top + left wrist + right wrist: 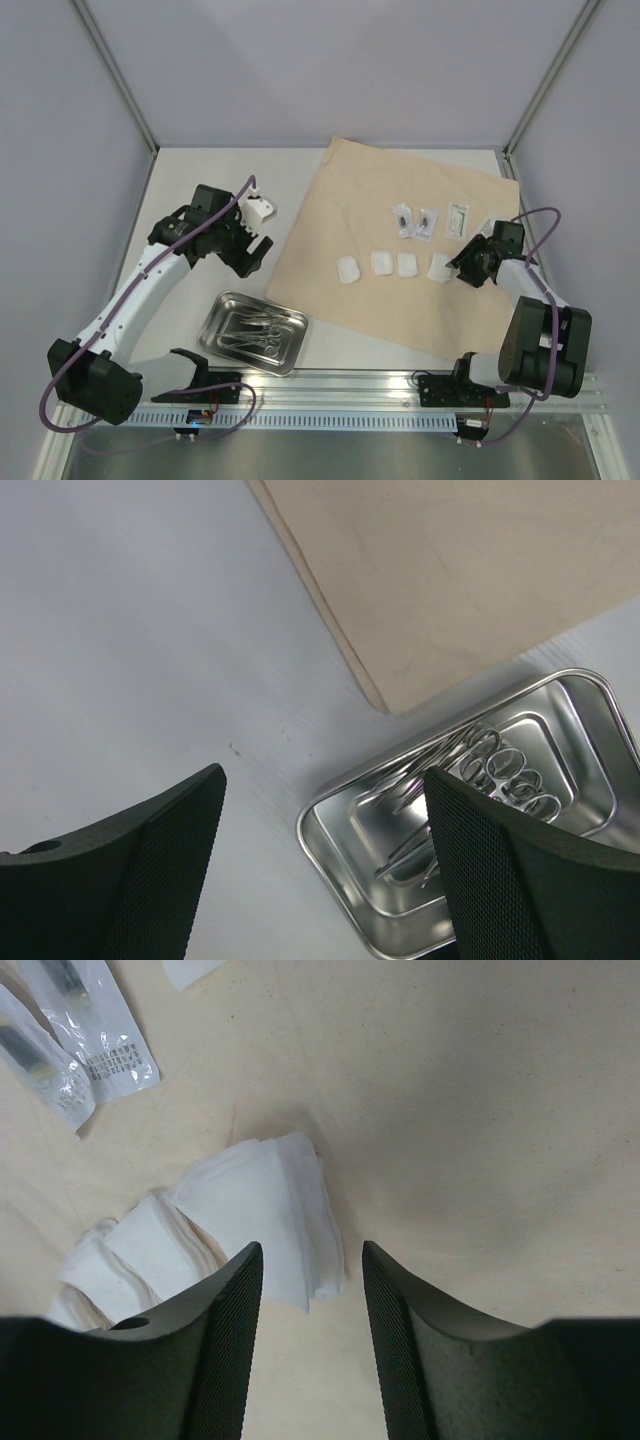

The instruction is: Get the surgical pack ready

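Observation:
The fanned gauze pad's layered edge lies just below my open fingers and already points between them. I should lower my right gripper next and close it on that edge.
The tan wrap sheet lies spread on the table. On it sits a row of white gauze pads, with three small clear packets behind them. My right gripper hovers at the rightmost pad. In the right wrist view its jaws stand open, and the fanned gauze pad lies flat on the wrap just ahead of them. The steel tray holds the clamps off the sheet's left corner. My left gripper is open and empty above the bare table beside the tray and its clamps.
Grey enclosure walls with metal corner posts surround the white table. The wrap's near-left corner ends close to the tray. Two packets lie beyond the gauze in the right wrist view. Both arm bases sit on the rail at the near edge.

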Available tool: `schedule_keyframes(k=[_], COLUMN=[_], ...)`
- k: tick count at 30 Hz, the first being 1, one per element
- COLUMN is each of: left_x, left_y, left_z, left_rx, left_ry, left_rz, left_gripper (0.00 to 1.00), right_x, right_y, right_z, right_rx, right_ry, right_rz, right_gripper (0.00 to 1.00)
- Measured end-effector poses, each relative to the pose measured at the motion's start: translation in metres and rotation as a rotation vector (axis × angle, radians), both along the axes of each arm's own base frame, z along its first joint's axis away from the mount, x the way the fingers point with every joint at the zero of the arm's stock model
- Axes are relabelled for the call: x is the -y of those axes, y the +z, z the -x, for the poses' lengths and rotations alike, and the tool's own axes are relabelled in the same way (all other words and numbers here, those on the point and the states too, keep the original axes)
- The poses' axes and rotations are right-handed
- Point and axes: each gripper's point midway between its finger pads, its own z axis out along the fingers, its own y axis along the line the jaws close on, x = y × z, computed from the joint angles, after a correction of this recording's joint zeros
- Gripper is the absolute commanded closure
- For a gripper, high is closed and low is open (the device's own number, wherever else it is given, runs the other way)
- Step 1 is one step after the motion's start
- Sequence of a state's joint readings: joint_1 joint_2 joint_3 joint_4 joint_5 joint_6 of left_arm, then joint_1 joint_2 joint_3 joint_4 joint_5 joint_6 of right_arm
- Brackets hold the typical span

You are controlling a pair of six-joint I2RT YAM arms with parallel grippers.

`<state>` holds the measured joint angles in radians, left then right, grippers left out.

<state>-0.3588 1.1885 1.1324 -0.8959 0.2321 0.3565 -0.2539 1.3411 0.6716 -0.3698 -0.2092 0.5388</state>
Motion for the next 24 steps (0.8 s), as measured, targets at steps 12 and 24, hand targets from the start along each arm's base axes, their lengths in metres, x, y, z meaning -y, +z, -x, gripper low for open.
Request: schedule_keyframes(k=[12, 24], left_x=[-0.003, -0.006], left_y=[-0.001, -0.002], left_z=[0.002, 0.001], left_rx=[0.008, 0.012], left_ry=[0.007, 0.017], left_rz=[-0.008, -0.021], left_gripper=[0.09, 0.09], right_x=[-0.008, -0.015], right_y=[-0.024, -0.023], right_z=[-0.008, -0.014], right_rx=[-0.043, -0.014], right_ry=[0.042, 0.073], right_rz=[-0.064, -0.106], right_gripper=[0.68, 1.00])
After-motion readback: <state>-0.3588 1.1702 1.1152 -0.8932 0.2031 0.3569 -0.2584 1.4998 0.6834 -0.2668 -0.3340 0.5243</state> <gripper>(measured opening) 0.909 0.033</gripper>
